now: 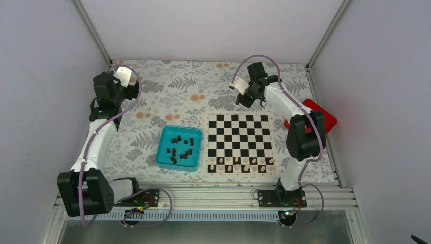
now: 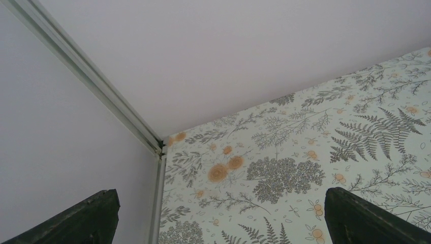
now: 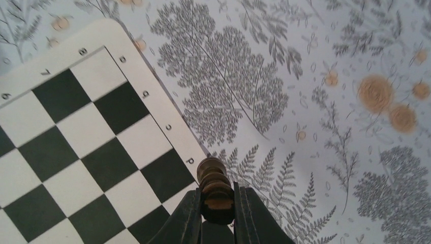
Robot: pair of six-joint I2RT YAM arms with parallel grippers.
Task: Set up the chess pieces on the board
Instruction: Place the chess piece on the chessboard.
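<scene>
The board's [image 1: 242, 117] far row is empty, so the robot's right gripper needs to move back and down next, onto the light middle square of that row, to let go of the dark piece.
The chequered board [image 1: 239, 140] lies at centre right; its far corner shows in the right wrist view [image 3: 76, 147]. Several dark chess pieces [image 1: 180, 147] lie in a teal tray [image 1: 165, 133] left of the board. My right gripper [image 1: 242, 100] hovers just beyond the board's far edge. In its wrist view the right gripper [image 3: 217, 203] is shut on one dark, ridged chess piece [image 3: 212, 175], held above the board's border. My left gripper [image 1: 118, 76] is near the table's far left corner. In its wrist view the left gripper [image 2: 218, 223] is open and empty, its fingers [image 2: 366, 216] wide apart.
Pale tan pieces [image 1: 239, 163] stand on the board's two near rows. A red box [image 1: 321, 116] lies at the right, partly behind the right arm. White walls close in the back and sides, with a metal post [image 2: 101, 86] in the far left corner.
</scene>
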